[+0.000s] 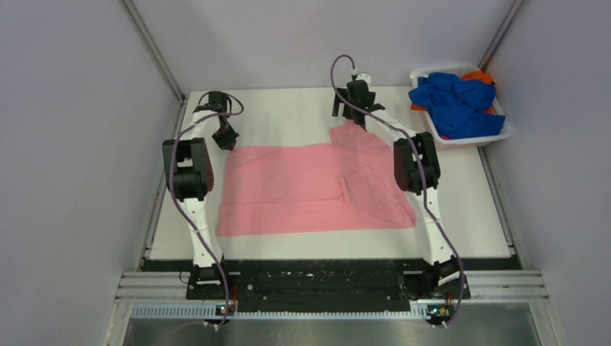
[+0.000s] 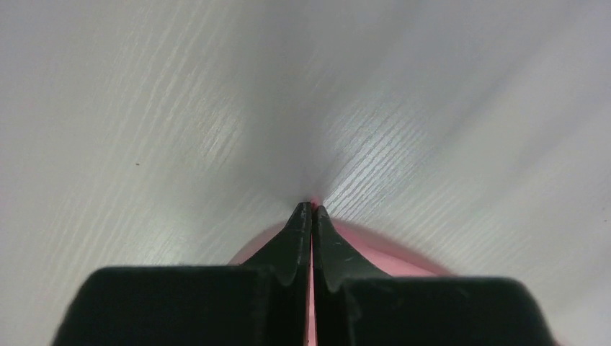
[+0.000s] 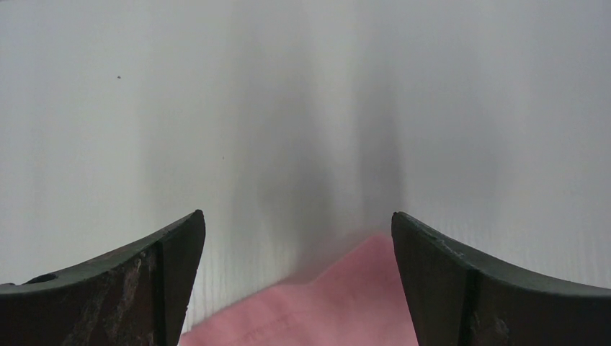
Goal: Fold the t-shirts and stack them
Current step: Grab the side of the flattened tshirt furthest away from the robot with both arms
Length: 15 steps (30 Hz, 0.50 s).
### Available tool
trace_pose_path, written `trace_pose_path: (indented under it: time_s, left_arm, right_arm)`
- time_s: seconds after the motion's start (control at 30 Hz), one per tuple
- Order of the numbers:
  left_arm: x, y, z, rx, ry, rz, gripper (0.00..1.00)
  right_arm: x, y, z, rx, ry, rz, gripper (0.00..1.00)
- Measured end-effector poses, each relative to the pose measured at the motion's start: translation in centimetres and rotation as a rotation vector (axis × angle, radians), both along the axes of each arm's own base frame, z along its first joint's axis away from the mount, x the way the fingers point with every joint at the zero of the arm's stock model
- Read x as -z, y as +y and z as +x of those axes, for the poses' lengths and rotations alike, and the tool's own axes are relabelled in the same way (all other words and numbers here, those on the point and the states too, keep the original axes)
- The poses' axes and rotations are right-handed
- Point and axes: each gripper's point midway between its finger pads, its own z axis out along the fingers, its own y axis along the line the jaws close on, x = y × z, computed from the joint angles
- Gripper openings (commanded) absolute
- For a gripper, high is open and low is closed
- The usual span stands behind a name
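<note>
My right gripper moves down and slightly back onto the sleeve's far edge (image 1: 349, 123) (image 3: 317, 281) next, since only a little of the cloth reaches between the open fingers.
A light pink t-shirt (image 1: 317, 189) lies spread flat on the white table (image 1: 288, 115), with one sleeve (image 1: 354, 134) pointing to the far side. My left gripper (image 1: 226, 138) is at the shirt's far left corner. In the left wrist view it (image 2: 312, 210) is shut, with a thin strip of the pink cloth (image 2: 393, 254) pinched between the jaws. My right gripper (image 1: 353, 108) hovers at the far sleeve. In the right wrist view it (image 3: 297, 225) is open and empty, with the sleeve's pink corner (image 3: 346, 299) between the fingers. Royal blue shirts (image 1: 457, 102) and an orange shirt (image 1: 477, 75) lie crumpled in the basket.
A white plastic basket (image 1: 472, 139) stands at the table's far right corner. Grey walls close in the table on the left, back and right. The arm bases sit on a black rail at the near edge.
</note>
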Motion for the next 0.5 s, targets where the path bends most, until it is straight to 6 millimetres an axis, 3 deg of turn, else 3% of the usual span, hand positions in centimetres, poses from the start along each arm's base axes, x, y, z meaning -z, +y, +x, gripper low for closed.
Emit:
trace_pose_path:
  time_s: [0.17,0.5]
  left_arm:
    - [0.0,-0.1,-0.1,0.01,0.002,0.002,0.0]
    - [-0.2,-1.0,-2.8,0.047,0.033,-0.035,0.0]
  right_arm:
    - [1.9,0.6,1.7,-0.006,0.028,-0.016,0.92]
    - [3.4,-0.1,0.8,-0.023,0.069,-0.113,0.76]
